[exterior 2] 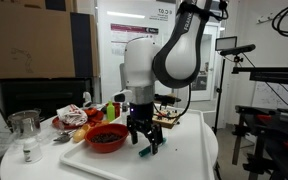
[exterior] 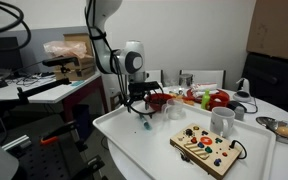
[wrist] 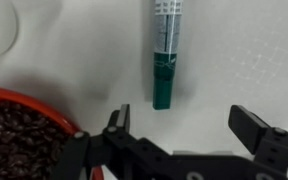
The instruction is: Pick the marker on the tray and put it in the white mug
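Observation:
My gripper needs to go down, open, over the marker's teal end [exterior 2: 144, 152] [wrist: 163, 86] with one finger on each side, because that near end is still just beyond the fingers.
The teal-blue marker [wrist: 165, 60] lies flat on the white tray [wrist: 234, 60], its teal end towards my gripper. It also shows in both exterior views [exterior: 144, 125] [exterior 2: 149, 150]. My gripper [wrist: 184, 122] is open and empty. It hangs just above the tray with its fingers either side of the line of the marker's near end, not touching it. It shows in both exterior views [exterior: 136, 103] [exterior 2: 141, 135]. The white mug [exterior: 222, 121] stands on the tray [exterior: 154, 150], well away from the gripper.
A red bowl of dark beans [wrist: 19, 135] [exterior: 156, 100] [exterior 2: 106, 138] sits close beside the gripper. A wooden button board [exterior: 206, 148] lies on the tray near the mug. A shorter cream cup [exterior: 177, 110], toy food [exterior: 209, 98] and a glass [exterior 2: 24, 135] stand further off.

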Controlling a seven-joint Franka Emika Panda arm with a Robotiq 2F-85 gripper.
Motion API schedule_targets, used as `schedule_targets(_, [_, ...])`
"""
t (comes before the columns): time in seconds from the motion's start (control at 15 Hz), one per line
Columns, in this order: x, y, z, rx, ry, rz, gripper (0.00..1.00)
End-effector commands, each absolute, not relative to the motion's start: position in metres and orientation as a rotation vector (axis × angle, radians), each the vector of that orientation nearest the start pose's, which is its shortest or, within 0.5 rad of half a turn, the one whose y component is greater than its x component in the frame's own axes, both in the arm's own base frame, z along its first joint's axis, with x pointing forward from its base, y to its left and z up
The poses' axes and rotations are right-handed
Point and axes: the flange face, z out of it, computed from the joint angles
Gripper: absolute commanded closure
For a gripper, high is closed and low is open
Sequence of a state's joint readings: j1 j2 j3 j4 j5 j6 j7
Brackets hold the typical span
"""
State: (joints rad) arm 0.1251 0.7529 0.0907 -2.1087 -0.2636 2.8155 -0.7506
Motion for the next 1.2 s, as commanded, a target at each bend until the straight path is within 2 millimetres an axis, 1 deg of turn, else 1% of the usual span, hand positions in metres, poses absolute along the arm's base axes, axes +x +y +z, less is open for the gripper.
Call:
schedule_targets(0.0, [0.536, 0.130, 0.039, -2.662, -1.733, 0.048, 0.00])
schedule_targets(0.4, [0.536, 0.128, 0.026, -2.694, -1.687, 0.074, 0.00])
schedule_targets(0.47, [0.536, 0.128, 0.025, -2.700, -1.682, 0.076, 0.25])
schedule_targets(0.53, [0.536, 0.128, 0.024, -2.703, -1.678, 0.076, 0.26])
schedule_targets(0.8, [0.538, 0.128, 0.024, -2.711, -1.683, 0.071, 0.56])
schedule_targets(0.87, [0.539, 0.128, 0.025, -2.713, -1.685, 0.063, 0.66])
schedule_targets(1.0, [0.541, 0.129, 0.027, -2.716, -1.692, 0.058, 0.79])
schedule_targets(1.13, [0.542, 0.129, 0.029, -2.712, -1.708, 0.058, 0.95])
